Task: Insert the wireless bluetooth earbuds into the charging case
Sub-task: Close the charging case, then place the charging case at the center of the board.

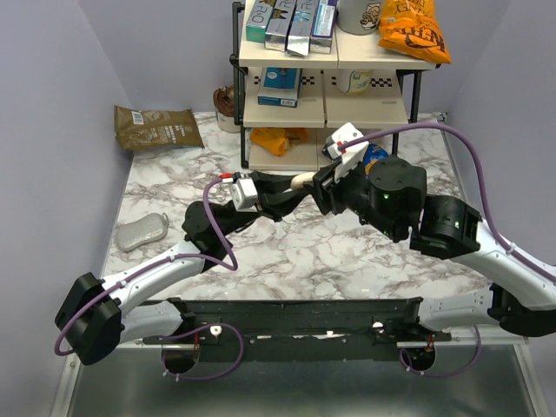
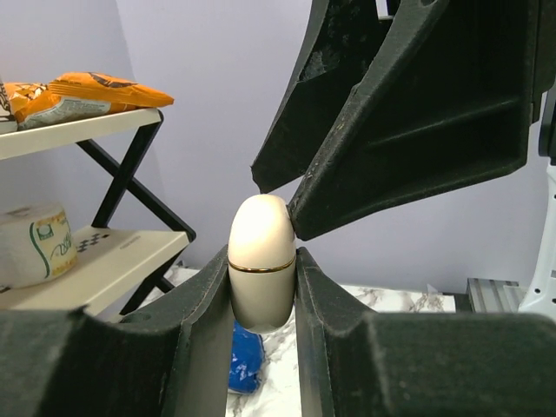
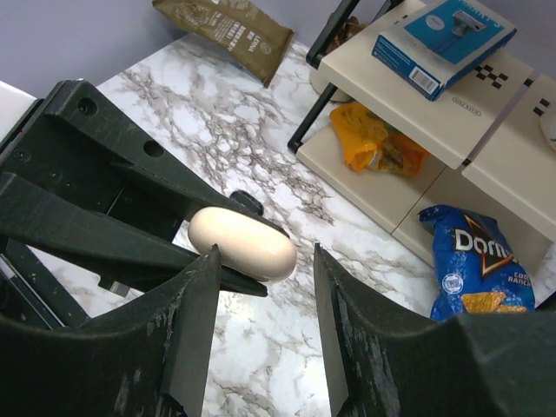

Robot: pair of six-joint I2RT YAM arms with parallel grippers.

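Note:
The left gripper moves down next, its fingers tilting downward, and releases the charging case (image 2: 261, 261) on the bare marble tabletop, since that open spot lies below the gripper.
The charging case (image 2: 261, 261) is a pale beige pebble with a thin gold seam, and its lid is closed. My left gripper (image 2: 263, 282) is shut on its lower half and holds it above the table at mid-centre (image 1: 301, 181). My right gripper (image 3: 265, 261) is open, with its jaws at the case's lid end (image 3: 243, 243). One right finger (image 2: 391, 113) appears to touch the lid's side. In the top view the two grippers meet tip to tip, left (image 1: 289, 188) and right (image 1: 320, 187). No earbuds are in view.
A shelf rack (image 1: 326, 95) with boxes and snack bags stands at the back. A blue chip bag (image 3: 473, 261) lies at its foot. A brown bag (image 1: 156, 128) lies back left and a grey pouch (image 1: 143, 231) at the left.

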